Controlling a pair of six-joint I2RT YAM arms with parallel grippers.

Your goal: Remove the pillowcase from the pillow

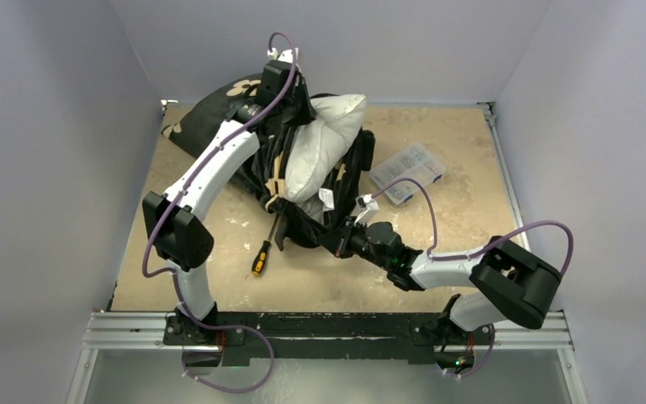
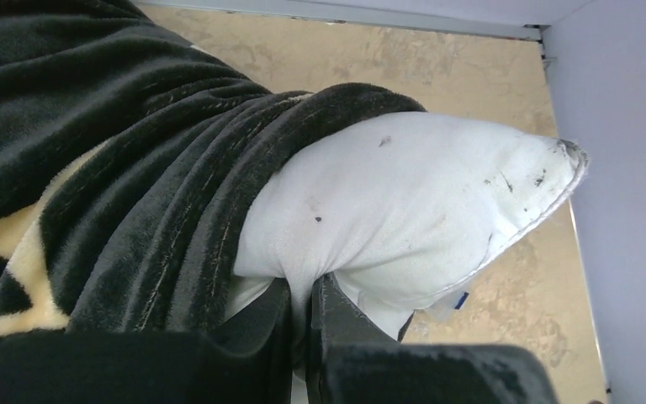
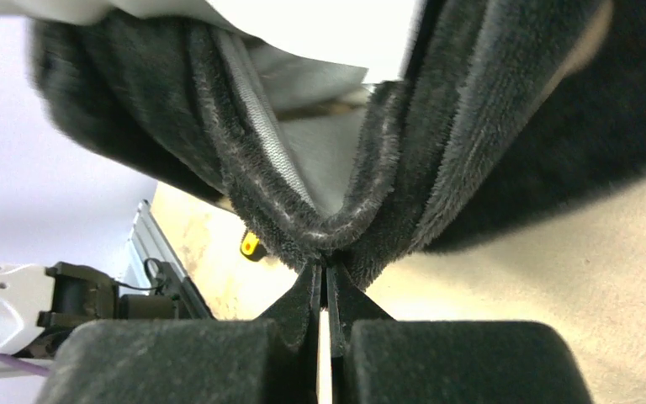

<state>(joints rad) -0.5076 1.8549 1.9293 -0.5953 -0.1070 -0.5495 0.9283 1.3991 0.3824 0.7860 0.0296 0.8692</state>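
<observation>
My left gripper draws its pinch back toward the pillow's bared middle [image 1: 313, 154] next, then releases it.
The white pillow [image 1: 324, 143] sticks halfway out of the black pillowcase [image 1: 219, 126], which has tan motifs and lies bunched at the back of the table. My left gripper [image 1: 301, 108] reaches over the far end. In the left wrist view it [image 2: 307, 290] is shut on a pinch of the smudged pillow [image 2: 404, 202] beside the plush pillowcase [image 2: 135, 168]. My right gripper [image 1: 342, 240] is low at the near side. In the right wrist view it [image 3: 326, 268] is shut on the hem of the pillowcase [image 3: 488, 126], whose pale grey lining [image 3: 320, 156] shows inside.
A screwdriver [image 1: 262, 252] with a yellow and black handle lies on the table near the cover's front edge. A clear compartment box [image 1: 408, 172] sits to the right of the pillow. Grey walls close in the back and both sides.
</observation>
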